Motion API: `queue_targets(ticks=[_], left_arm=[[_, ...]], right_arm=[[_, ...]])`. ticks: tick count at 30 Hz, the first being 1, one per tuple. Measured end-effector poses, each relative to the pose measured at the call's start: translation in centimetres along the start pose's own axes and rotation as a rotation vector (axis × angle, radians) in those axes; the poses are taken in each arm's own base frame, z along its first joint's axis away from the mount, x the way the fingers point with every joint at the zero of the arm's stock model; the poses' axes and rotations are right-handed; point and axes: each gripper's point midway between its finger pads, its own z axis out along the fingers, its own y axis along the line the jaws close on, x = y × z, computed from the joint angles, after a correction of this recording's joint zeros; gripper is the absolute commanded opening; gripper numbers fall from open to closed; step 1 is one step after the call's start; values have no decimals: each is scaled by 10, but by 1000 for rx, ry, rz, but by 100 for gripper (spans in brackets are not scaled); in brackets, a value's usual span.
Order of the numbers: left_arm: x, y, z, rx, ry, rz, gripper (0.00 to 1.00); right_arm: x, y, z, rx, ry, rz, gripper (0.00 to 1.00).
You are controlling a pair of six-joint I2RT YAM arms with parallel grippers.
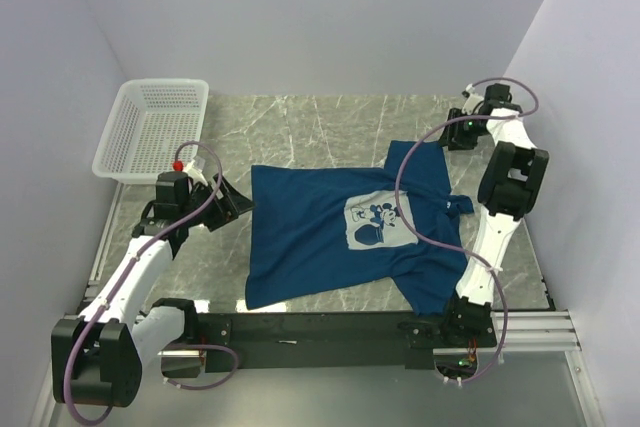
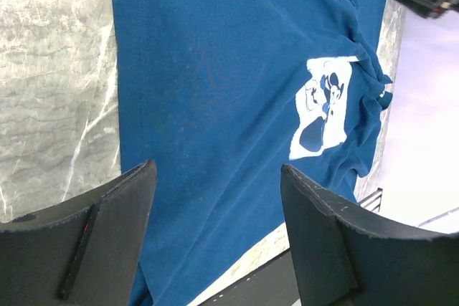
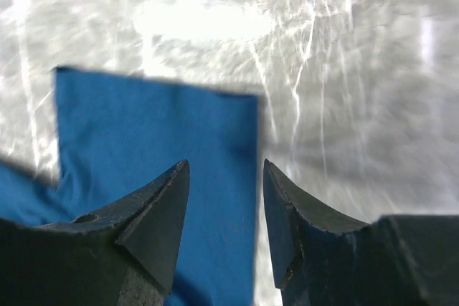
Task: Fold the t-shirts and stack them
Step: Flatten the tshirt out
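My right gripper shifts slightly away from my base to the far corner of the sleeve (image 3: pixel 248 104) next.
A dark blue t-shirt (image 1: pixel 320 237) lies spread flat on the marble table, its pale cartoon print (image 1: pixel 378 222) facing up. My left gripper (image 1: pixel 240 205) hovers at the shirt's left hem, open with nothing between its fingers; the left wrist view looks over the cloth (image 2: pixel 215 91) between the parted fingers of that gripper (image 2: pixel 219 170). My right gripper (image 1: pixel 448 139) hangs by the far right sleeve. In the right wrist view that gripper (image 3: pixel 226 166) is open, its jaws parted just above the sleeve's (image 3: pixel 158 127) edge and holding nothing.
A white mesh basket (image 1: pixel 155 127) stands at the far left corner. Grey walls close in the table on three sides. The black front rail (image 1: pixel 320 327) runs along the near edge, just below the shirt's lower hem.
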Motion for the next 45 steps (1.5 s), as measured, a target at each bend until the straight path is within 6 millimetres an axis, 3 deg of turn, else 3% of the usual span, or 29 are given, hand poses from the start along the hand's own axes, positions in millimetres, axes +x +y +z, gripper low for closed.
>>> queue_targets(ticks=[3, 11, 21, 29, 38, 42, 45], left_arm=[[-1, 0, 1, 3, -4, -1, 75], [2, 3, 4, 9, -10, -20, 75], [1, 2, 5, 15, -16, -26, 75], [5, 6, 7, 13, -12, -41, 75], [7, 11, 13, 6, -2, -59, 75], [8, 22, 28, -34, 35, -87, 72], [-2, 32, 47, -82, 61, -104, 62]], right_arm=[[8, -2, 22, -11, 37, 72, 53], [-14, -5, 27, 29, -8, 126, 52], [-20, -5, 36, 25, 2, 144, 47], [-14, -4, 37, 22, 29, 150, 31], [-11, -3, 38, 13, 44, 149, 0], [-11, -1, 38, 4, 43, 149, 0], [-12, 0, 37, -8, 42, 150, 0]])
